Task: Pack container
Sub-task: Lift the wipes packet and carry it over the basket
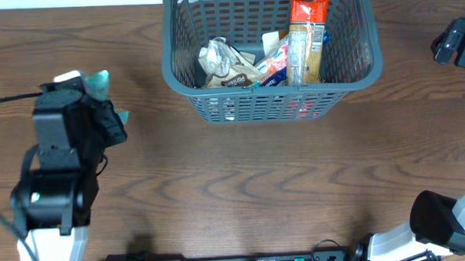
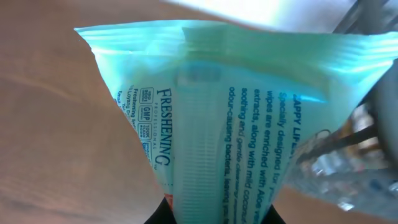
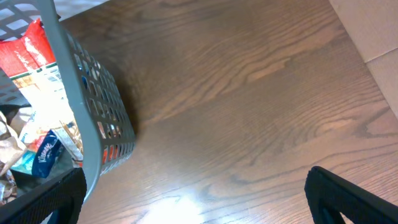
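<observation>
The left gripper moves outward and to the right in the overhead view next, then down into the basket beyond the beige packet, and releases where room shows.
The container (image 1: 271, 105) is a dark grey slotted basket at the back middle of the wooden table; it also shows at the left of the right wrist view (image 3: 78, 93). Inside it stand a tall orange-tan packet (image 1: 307, 37) and a crumpled beige packet (image 1: 225, 61), among other snacks. My left gripper (image 1: 108, 108) is over the table's left side, well left of the basket. It is shut on a teal wet-wipes packet (image 2: 236, 118) that fills the left wrist view. My right gripper (image 3: 196, 205) stands open over bare wood to the right of the basket, with nothing between its fingers.
A red packet (image 3: 25, 50) and a small blue packet (image 3: 46, 154) show through the basket's side. The right arm's base (image 1: 448, 215) sits at the front right corner. A black cable (image 1: 7, 98) runs in from the left edge.
</observation>
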